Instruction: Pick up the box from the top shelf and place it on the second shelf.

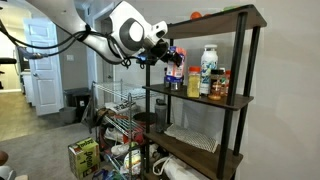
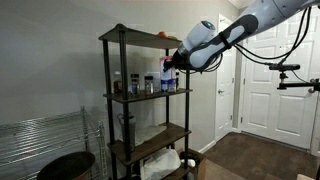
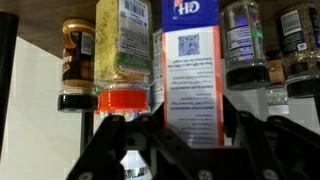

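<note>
My gripper should next lower the upright box outward and let go of it in the free gap between the second shelf's jars, since that gap is below and outward of my gripper.
The box (image 3: 190, 70) is white with orange edges, a blue end and a QR code. My gripper (image 3: 192, 122) is shut on it, one finger on each side. The wrist picture stands upside down. In both exterior views the gripper (image 1: 168, 58) (image 2: 172, 62) holds the box (image 1: 175, 72) (image 2: 168, 80) at the open end of the second shelf (image 1: 200, 99) (image 2: 150, 96), beside the spice jars and under the top shelf (image 1: 215, 18) (image 2: 140, 35). I cannot tell whether the box touches the board.
Spice jars (image 3: 122, 50) and a tall white bottle (image 1: 208, 65) crowd the second shelf. A small orange thing (image 1: 197, 15) lies on the top shelf. The third board carries a white mat (image 1: 190, 138). A yellow-green box (image 1: 82, 155) and wire racks (image 2: 40, 140) stand on the floor.
</note>
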{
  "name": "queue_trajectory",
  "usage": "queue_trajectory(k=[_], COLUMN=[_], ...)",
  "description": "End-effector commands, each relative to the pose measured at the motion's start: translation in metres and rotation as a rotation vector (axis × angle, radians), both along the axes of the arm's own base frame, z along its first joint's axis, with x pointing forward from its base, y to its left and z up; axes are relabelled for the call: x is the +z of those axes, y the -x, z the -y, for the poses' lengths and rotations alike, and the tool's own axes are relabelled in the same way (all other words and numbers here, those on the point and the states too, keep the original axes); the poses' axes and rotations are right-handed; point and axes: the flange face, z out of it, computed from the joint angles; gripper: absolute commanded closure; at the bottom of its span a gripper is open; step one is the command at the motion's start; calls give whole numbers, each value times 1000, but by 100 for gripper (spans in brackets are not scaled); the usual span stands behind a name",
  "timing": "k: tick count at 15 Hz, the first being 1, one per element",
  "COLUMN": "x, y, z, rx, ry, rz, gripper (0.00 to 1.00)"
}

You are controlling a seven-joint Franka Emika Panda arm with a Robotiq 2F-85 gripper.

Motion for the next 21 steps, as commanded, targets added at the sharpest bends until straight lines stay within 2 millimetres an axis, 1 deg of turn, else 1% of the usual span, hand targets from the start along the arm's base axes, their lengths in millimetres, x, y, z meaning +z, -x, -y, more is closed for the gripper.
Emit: queue_trajectory(k=[1, 2, 3, 5, 10, 12, 16, 18, 21], x=[0, 0, 1, -1, -17, -18, -15, -12, -12], y=[0, 0, -1, -7, -22, -28, -41, -48, -56], z=[0, 0, 2, 3, 6, 9, 11, 9, 2], rx=[0, 0, -14, -26, -59, -81, -112, -120, -118], ry=[0, 0, -18, -38, -112, -136, -141, -128, -97], rz=[0, 1, 9, 11, 2, 11, 47, 67, 91], gripper=[52, 52, 77, 77, 77, 77, 77, 77, 77])
